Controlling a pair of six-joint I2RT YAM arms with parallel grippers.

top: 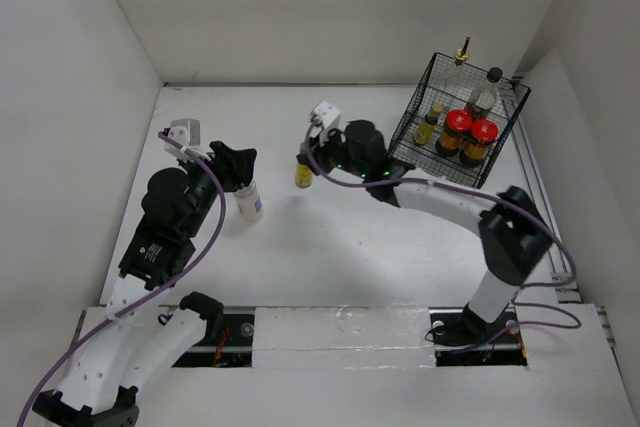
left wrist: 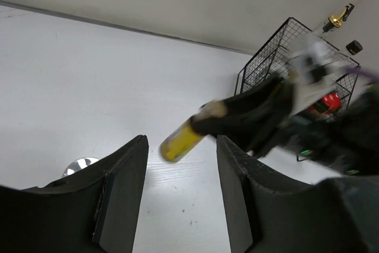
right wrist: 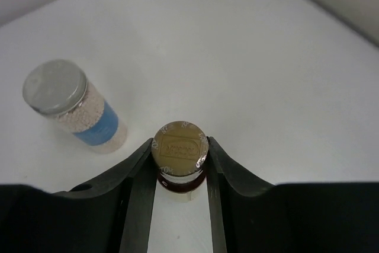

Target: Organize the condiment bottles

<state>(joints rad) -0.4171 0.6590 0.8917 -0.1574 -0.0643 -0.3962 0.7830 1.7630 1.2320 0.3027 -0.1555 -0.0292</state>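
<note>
My right gripper crosses over the basket's rim to the right in the top view next, then lowers and releases in the free basket corner [top: 408,146] beside the other yellow bottle.
My right gripper [top: 306,161] is shut on a small yellow bottle [top: 304,175] with a gold cap [right wrist: 180,148], left of the black wire basket [top: 415,142]. It is held in the air, clear of the table. The left wrist view shows it tilted [left wrist: 182,141]. A white bottle [top: 249,202] with a blue label [right wrist: 80,111] stands by my open, empty left gripper [top: 240,163], outside its jaws. In the basket stand a tall clear bottle with a gold spout [top: 462,53], a black-capped clear one [top: 488,89], a second small yellow one [top: 430,125] and two red-lidded jars [top: 456,129].
The basket stands at the table's back right corner against the right wall, and also shows in the left wrist view [left wrist: 269,63]. White walls enclose the table on the left, back and right. Cables run along both arms.
</note>
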